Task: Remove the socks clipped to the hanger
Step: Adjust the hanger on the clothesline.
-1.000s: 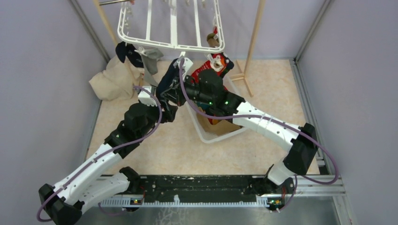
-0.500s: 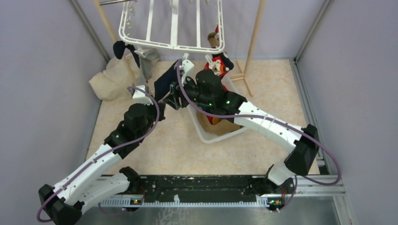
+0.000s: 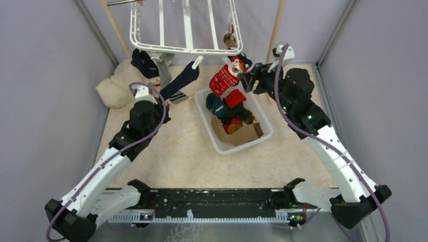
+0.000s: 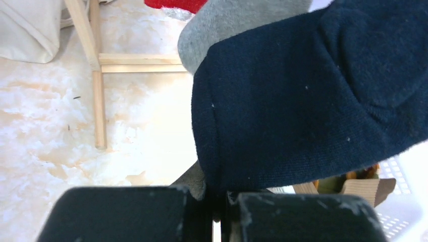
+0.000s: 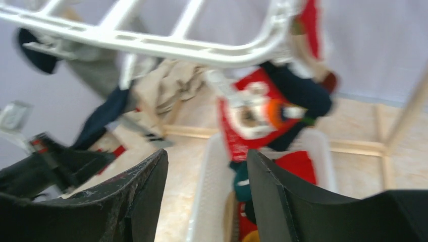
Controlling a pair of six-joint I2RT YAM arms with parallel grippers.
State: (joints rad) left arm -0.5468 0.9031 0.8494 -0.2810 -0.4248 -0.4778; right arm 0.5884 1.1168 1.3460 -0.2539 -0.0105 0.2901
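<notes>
The robot's right gripper will next move lower and reach outward beside the red patterned sock, onto the navy sock (image 3: 246, 60) (image 5: 307, 96) behind it, since the red one covers part of that sock.
The white hanger (image 3: 184, 30) hangs at the back, its frame also across the top of the right wrist view (image 5: 151, 43). A dark navy sock (image 3: 181, 79) stretches taut from a hanger clip down to my left gripper (image 3: 167, 98), which is shut on its lower end (image 4: 217, 201). The sock fills the left wrist view (image 4: 313, 101), with a grey sock (image 4: 227, 25) behind it. Another navy sock (image 3: 143, 60) and the grey sock (image 3: 162, 70) hang at the left corner. A red patterned sock (image 3: 224, 78) hangs at the right corner. Just right of it, my right gripper (image 3: 246, 80) stands open and empty (image 5: 207, 166).
A white slatted basket (image 3: 222, 149) below the hanger holds several socks and a brown cardboard piece (image 3: 242, 132). A beige cloth bag (image 3: 116, 85) lies at the back left. Wooden poles (image 3: 275, 30) stand on both sides of the hanger. Purple walls close in on the left, right and back.
My left gripper shut on the navy sock and drew it left. My right gripper let go of it, opened, and swung from over the basket to the back right.
</notes>
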